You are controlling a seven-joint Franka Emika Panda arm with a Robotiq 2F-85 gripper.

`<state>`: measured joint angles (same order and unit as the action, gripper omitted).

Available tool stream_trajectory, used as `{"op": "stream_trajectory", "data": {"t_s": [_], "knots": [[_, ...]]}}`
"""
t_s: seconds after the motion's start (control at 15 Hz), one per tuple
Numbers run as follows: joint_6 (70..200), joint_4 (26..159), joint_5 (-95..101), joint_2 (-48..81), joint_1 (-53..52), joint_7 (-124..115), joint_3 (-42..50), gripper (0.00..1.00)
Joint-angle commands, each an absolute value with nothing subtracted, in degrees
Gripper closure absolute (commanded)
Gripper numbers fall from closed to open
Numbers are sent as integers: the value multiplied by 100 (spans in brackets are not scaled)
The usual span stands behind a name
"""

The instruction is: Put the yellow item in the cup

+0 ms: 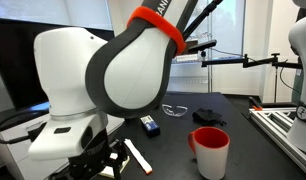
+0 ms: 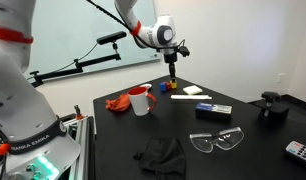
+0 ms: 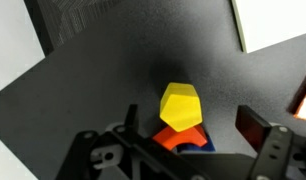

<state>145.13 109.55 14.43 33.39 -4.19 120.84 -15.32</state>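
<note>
My gripper moves down a short way around the yellow item's sides next and closes there. Its open fingers already stand on either side of the item.
The yellow item (image 3: 180, 105) is a small bright yellow chunky block. It rests next to an orange block (image 3: 171, 136) with a blue piece (image 3: 200, 146) on that block's other side, on the black table. My gripper (image 3: 193, 124) is open, with a finger on each side of the yellow item and not touching it. In an exterior view the gripper (image 2: 173, 78) hangs just above the small blocks (image 2: 169, 87) at the far side of the table. The red cup (image 2: 141, 100) stands upright a short way from them, and it also shows in an exterior view (image 1: 210, 151). The arm hides the blocks there.
An orange-red thing (image 2: 117, 103) lies beside the cup. A pale pad (image 2: 193, 91), a cream stick (image 2: 206, 98), a dark box (image 2: 213, 110), clear glasses (image 2: 218, 142), a black cloth (image 2: 161, 152), a black object (image 2: 272, 106) and a remote (image 2: 300, 152) lie on the table.
</note>
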Motion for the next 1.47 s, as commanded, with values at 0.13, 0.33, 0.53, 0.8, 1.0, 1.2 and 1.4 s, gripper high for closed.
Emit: {"op": "stream_trajectory", "data": {"t_s": [0.13,0.33,0.53,0.8,1.0,1.2,1.4], "knots": [[14369,10559,1588,3548,-566,12302,-1382,0],[14354,10490,1598,3616,-603,12303,-1388,0],[14357,10489,1630,3640,-647,12286,-1369,0],[14350,10501,1685,3642,-677,12273,-1327,0],[14343,10499,1734,3647,-682,12266,-1312,0],[14346,10509,1764,3650,-694,12265,-1316,0],[14353,10531,1800,3646,-713,12262,-1317,0]]}}
